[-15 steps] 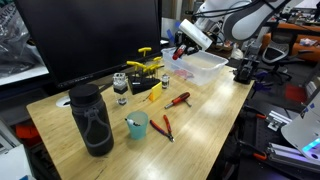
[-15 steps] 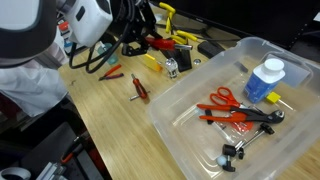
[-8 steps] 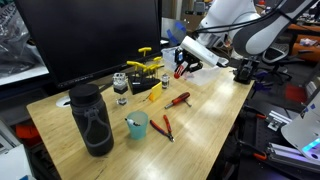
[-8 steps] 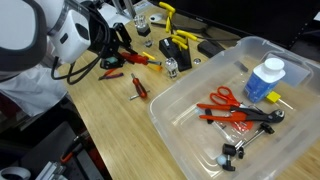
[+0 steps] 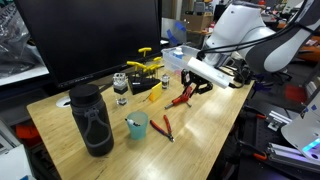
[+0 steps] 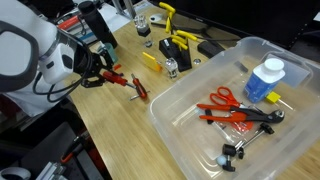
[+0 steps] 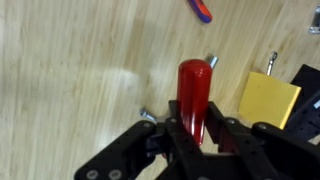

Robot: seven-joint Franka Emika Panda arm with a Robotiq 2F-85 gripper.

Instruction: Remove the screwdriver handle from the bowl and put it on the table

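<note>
The patch of wood beside the red pliers is bare. I will next move my gripper down and toward the red pliers, away from the yellow block, onto that patch.
My gripper (image 7: 193,135) is shut on the red screwdriver handle (image 7: 193,92), which sticks out past the fingertips. It hangs low over the light wooden table (image 7: 70,70), apart from the bowl. In both exterior views the gripper (image 5: 188,92) (image 6: 100,78) is over the tabletop (image 5: 215,120), beside the tools. The bowl (image 6: 172,128) is a clear plastic tub; it holds red scissors (image 6: 222,98), a blue-labelled white bottle (image 6: 266,80) and a black clamp (image 6: 250,130). In an exterior view my arm hides the right part of the bowl.
A yellow block (image 7: 268,100) and a small screw (image 7: 147,116) lie close to the handle. Red pliers (image 5: 165,128), a teal cup (image 5: 136,124), a black bottle (image 5: 92,118), yellow T-handle hex keys (image 5: 148,65) and a monitor (image 5: 90,40) stand on the table.
My gripper has carried the red handle away from above the bowl, out over the table and lower, near the tools lying there.
</note>
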